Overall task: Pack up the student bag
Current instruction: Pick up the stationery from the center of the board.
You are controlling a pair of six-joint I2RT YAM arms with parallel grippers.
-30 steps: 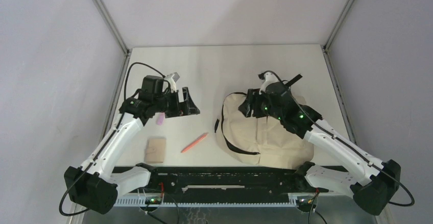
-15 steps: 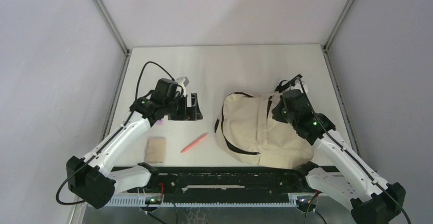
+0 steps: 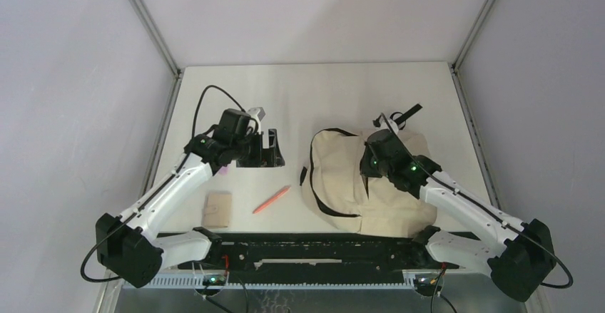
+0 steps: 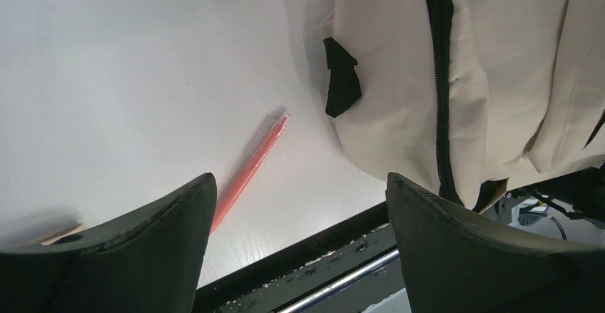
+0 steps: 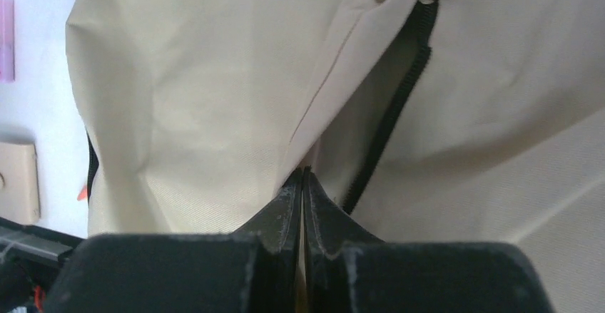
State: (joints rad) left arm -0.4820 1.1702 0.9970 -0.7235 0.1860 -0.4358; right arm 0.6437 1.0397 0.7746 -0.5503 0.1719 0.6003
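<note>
My left gripper is open and needs to move down and back onto the orange pen's body near the pen's clear end, because the pen is still outside the bag.
The student bag, cream canvas with black zippers and straps, lies flat on the table's right half. My right gripper sits over its middle. In the right wrist view the jaws are shut, pinching a fold of the bag's cream fabric beside an open black zipper. My left gripper hovers open left of the bag, above the table. The left wrist view shows its fingers spread wide with nothing between them, and an orange pen and the bag's edge below.
The orange pen lies between the arms near the front rail. A small beige notebook rests at front left, and a pink item lies under the left arm. A black strap trails behind the bag.
My right gripper has moved a little left, from just right of the bag's middle to its middle, and shut. The left gripper has drifted slightly right, still open.
</note>
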